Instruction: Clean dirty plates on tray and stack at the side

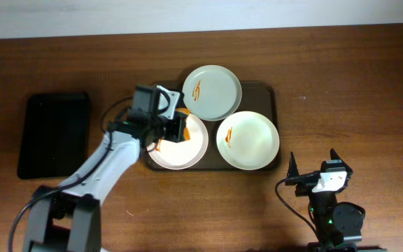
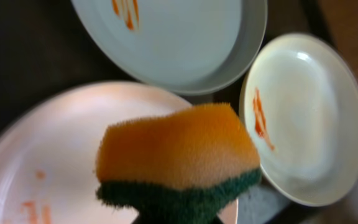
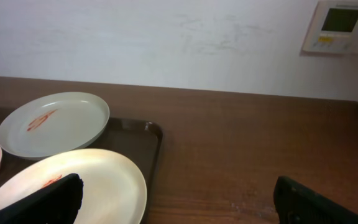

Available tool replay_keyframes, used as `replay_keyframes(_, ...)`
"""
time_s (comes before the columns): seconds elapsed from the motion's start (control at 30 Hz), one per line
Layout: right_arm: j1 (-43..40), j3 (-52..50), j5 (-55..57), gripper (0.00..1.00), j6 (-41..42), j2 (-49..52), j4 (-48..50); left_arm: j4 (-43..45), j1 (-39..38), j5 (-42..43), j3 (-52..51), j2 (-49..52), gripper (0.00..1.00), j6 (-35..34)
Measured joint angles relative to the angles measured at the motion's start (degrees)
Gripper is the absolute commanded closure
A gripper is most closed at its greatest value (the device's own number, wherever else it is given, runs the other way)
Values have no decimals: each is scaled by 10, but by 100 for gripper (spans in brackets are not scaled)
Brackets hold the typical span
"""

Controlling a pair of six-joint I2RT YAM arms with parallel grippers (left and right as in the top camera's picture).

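Note:
My left gripper lowers onto the middle of the pink-tinted plate (image 1: 179, 148) (image 2: 87, 198) next and releases the orange sponge there, as that smeared plate is just below the gripper.
Three dirty plates lie on the dark brown tray (image 1: 268, 94): a grey-green one (image 1: 212, 92) at the back, a cream one (image 1: 248, 140) at the right, and a white, pink-tinted one (image 1: 187, 150) at the left. Each has an orange smear. My left gripper (image 1: 175, 129) is shut on an orange sponge with a green scouring side (image 2: 179, 158) and holds it just over the left plate (image 2: 42, 162). My right gripper (image 1: 312, 175) is open and empty above the bare table in front of the tray's right corner. In the right wrist view its fingers (image 3: 179, 208) frame mostly bare table (image 3: 104, 180).
A smaller glossy black tray (image 1: 53, 134) lies on the table at the far left. The wooden table runs to a white wall at the back, with a wall control panel (image 3: 340, 25) at the upper right of the right wrist view.

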State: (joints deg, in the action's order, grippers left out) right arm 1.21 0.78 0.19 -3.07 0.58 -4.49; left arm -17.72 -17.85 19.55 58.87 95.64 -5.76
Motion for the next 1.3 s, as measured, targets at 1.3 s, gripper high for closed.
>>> replay_keyframes(1.3, 183, 853, -261, 24, 203, 1032, -413, -27, -79, -282, -24, 29, 100, -181)
